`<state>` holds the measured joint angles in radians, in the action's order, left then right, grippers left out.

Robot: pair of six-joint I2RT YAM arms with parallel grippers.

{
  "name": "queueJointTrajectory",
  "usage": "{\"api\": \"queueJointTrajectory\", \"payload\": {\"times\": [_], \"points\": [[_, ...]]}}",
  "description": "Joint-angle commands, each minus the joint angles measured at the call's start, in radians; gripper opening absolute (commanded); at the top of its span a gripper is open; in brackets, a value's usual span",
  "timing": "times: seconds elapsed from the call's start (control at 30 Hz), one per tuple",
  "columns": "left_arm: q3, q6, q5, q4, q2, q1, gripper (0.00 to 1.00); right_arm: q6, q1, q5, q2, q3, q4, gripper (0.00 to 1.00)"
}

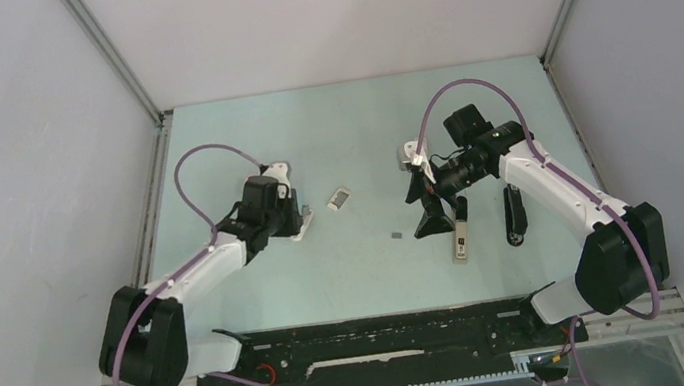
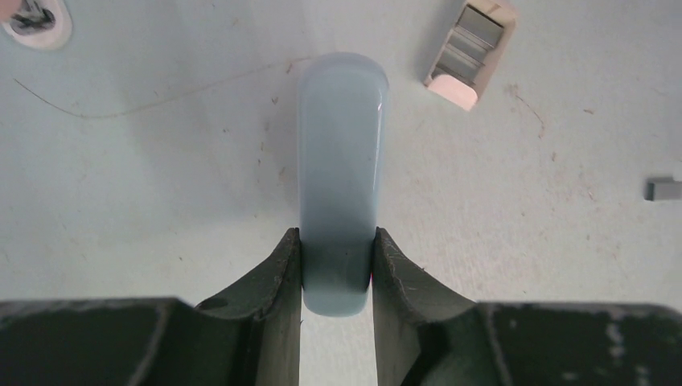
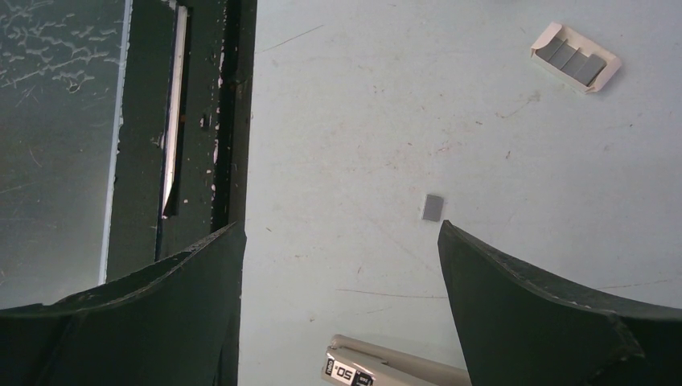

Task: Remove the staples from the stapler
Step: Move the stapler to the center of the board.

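Note:
My left gripper moves to its right in the top view next, comes down to bare tabletop (image 1: 363,251) (image 2: 543,241) beside the loose strip and lets go.
My left gripper (image 2: 338,235) is shut on the near end of a pale blue, rounded oblong body (image 2: 343,153) that looks like a small stapler; it shows as a pale thing (image 1: 303,223) under the left gripper (image 1: 297,219). A loose grey strip of staples (image 3: 433,207) (image 2: 663,189) (image 1: 396,236) lies on the table. My right gripper (image 3: 339,229) (image 1: 442,217) hangs open over a beige stapler (image 3: 386,368) (image 1: 461,240) labelled "50", whose end lies below the gap between the fingers. Nothing is between them.
A small open white box (image 2: 469,52) (image 3: 576,58) (image 1: 339,197) with grey staple strips lies mid-table. A pink piece with a white round end (image 1: 406,154) (image 2: 32,20) sits behind the left gripper. A black rail (image 1: 388,333) (image 3: 201,121) runs along the near edge. Grey walls enclose the table.

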<state>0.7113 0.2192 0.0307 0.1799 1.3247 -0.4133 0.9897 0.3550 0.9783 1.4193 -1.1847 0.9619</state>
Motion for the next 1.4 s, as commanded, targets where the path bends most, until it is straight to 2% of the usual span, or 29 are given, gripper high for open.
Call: {"api": "queueJointTrajectory", "payload": {"times": [0.0, 0.3, 0.53, 0.87, 1.1, 1.37], "points": [[-0.054, 0.089, -0.011, -0.051, -0.089, -0.037, 0.00, 0.013, -0.006, 0.027, -0.033, 0.000, 0.008, 1.00], [-0.129, 0.174, 0.021, -0.059, -0.145, -0.153, 0.00, 0.018, -0.006, 0.027, -0.035, 0.000, 0.009, 1.00], [-0.149, 0.148, 0.031, -0.069, -0.145, -0.291, 0.00, 0.021, -0.007, 0.027, -0.035, -0.001, 0.010, 1.00], [-0.068, 0.062, 0.137, -0.125, -0.007, -0.477, 0.00, 0.024, -0.011, 0.025, -0.036, -0.001, 0.013, 1.00], [0.005, 0.031, 0.199, -0.098, 0.130, -0.537, 0.00, 0.032, -0.022, 0.029, -0.033, 0.000, 0.020, 1.00], [0.034, 0.044, 0.219, -0.062, 0.169, -0.564, 0.33, 0.038, -0.023, 0.027, -0.030, 0.000, 0.024, 1.00]]}}
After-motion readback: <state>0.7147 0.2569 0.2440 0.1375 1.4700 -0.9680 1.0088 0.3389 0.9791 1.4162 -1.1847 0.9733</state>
